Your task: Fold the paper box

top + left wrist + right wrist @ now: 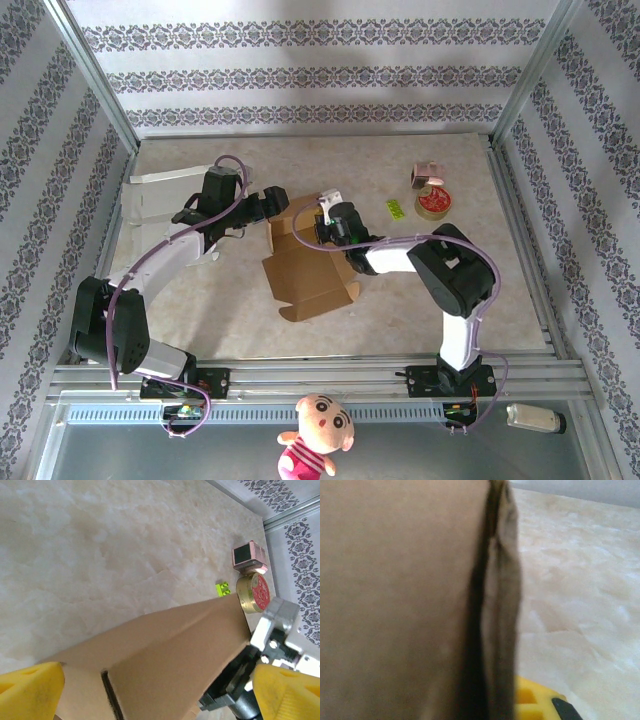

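Observation:
My right gripper lifts and turns the whole box next, lowers it back onto the table's middle and releases, since that lies below it toward my base.
The brown paper box [305,270] lies partly folded in the middle of the table, with one flap raised at its far end. My left gripper [272,205] stands open at the box's far left corner. In the left wrist view its yellow fingertips [30,690] straddle the raised cardboard wall [165,645] without pinching it. My right gripper [322,225] is shut on the raised flap from the right. In the right wrist view the flap's edge [502,605] runs up past one yellow fingertip [535,702]; the other finger is hidden behind the cardboard.
A pink cube [427,174], a red and gold round tin [433,201] and a small green block [396,208] sit at the far right. A white sheet [160,195] lies at the far left. Patterned walls and metal rails enclose the table. A doll [315,435] sits below the front rail.

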